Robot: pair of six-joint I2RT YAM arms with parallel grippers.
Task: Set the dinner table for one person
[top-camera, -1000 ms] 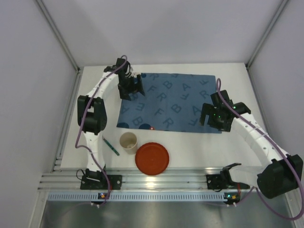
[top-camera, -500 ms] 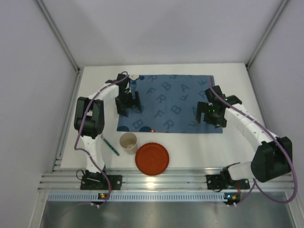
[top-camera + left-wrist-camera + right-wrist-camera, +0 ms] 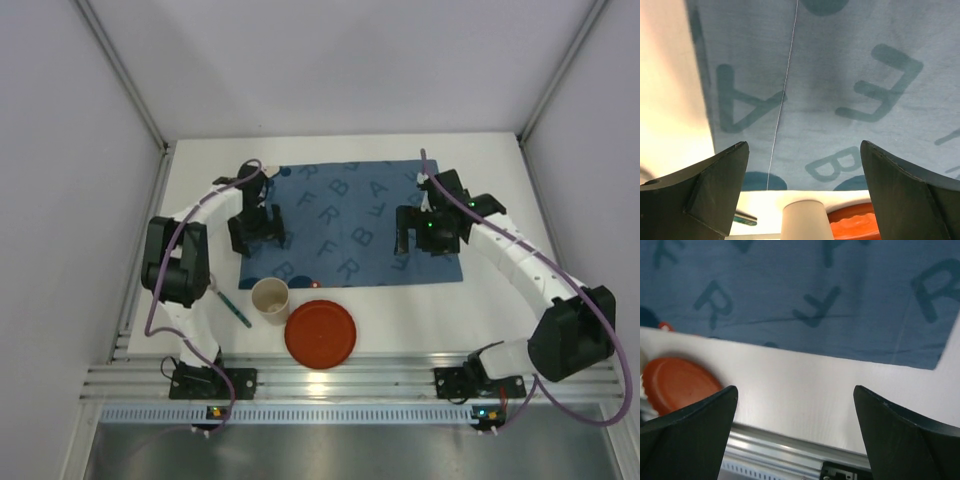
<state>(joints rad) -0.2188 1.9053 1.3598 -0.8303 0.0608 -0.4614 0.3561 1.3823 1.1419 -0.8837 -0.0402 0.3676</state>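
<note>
The right gripper turns and swings across the mat (image 3: pixel 840 75) and back to the beige cup's rim by the plate next, since the cup stands off the placemat (image 3: pixel 340 225).
The dinner table (image 3: pixel 400 320) is a white top with a blue letter-printed placemat (image 3: pixel 340 225) lying flat across its middle. My left gripper (image 3: pixel 255 228) stands open over the mat's left part, nothing between its fingers; in the left wrist view the gripper (image 3: pixel 804 150) looks down on the mat (image 3: pixel 840 75) and its near edge. My right gripper (image 3: pixel 425 230) is open over the mat's right part. The right wrist view has the gripper (image 3: pixel 795 390) above bare table (image 3: pixel 815 380) just past the mat (image 3: pixel 815 290).
A beige paper cup (image 3: pixel 270 298) and an orange plate (image 3: pixel 320 333) sit near the front, with a green utensil (image 3: pixel 233 308) left of the cup. The ribbed aluminium rail (image 3: pixel 330 380) runs along the near edge. White walls enclose the table.
The left gripper came back toward the near side over the mat's left part. The right gripper moved left and a little farther away. The mat's print has shifted slightly left.
</note>
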